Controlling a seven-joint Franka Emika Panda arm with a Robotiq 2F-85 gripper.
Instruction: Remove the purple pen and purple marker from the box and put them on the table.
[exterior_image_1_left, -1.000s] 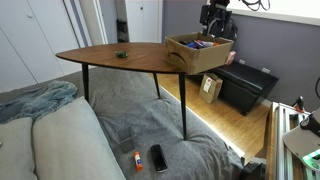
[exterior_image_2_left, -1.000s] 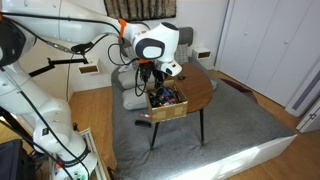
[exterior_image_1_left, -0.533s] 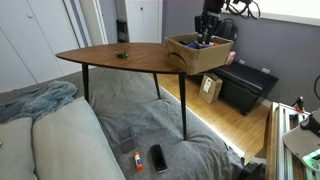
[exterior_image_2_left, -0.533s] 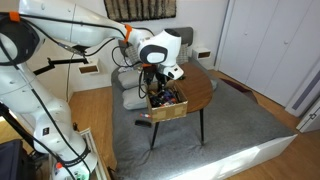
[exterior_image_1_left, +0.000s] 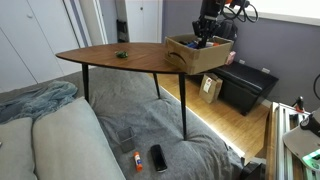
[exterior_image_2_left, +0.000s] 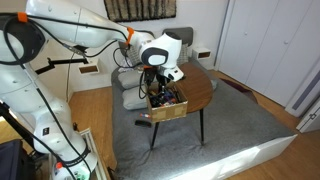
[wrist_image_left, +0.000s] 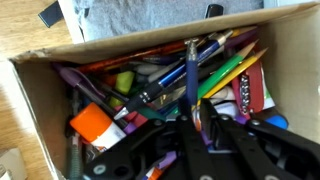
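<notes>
I should next lift the pen in my gripper, carry it outward past the box's side to bare table by the green object (exterior_image_1_left: 129, 58), then lower it and let it go.
The cardboard box (exterior_image_1_left: 186, 57) stands at one end of the brown table (exterior_image_1_left: 110, 56), and both also show in an exterior view (exterior_image_2_left: 163, 110) (exterior_image_2_left: 203, 88). In the wrist view the box (wrist_image_left: 40, 115) is full of pens, markers and highlighters. My gripper (wrist_image_left: 194, 103) reaches down into the pile, its jaws shut on a slim blue pen (wrist_image_left: 190, 70) that points away from me. A thicker purple barrel (wrist_image_left: 76, 82) lies at the pile's left; I cannot tell whether it is the purple marker. In both exterior views the gripper (exterior_image_1_left: 205, 36) (exterior_image_2_left: 160, 86) dips into the box.
A small green object (exterior_image_1_left: 121, 54) lies mid-table. Below the box end stand a low black bench (exterior_image_1_left: 246, 86) and a small brown carton (exterior_image_1_left: 210, 88). A phone (exterior_image_1_left: 158, 157) and an orange item (exterior_image_1_left: 137, 160) lie on the grey cover.
The arm has come down into the box and the jaws have closed from wide open onto the pen.
</notes>
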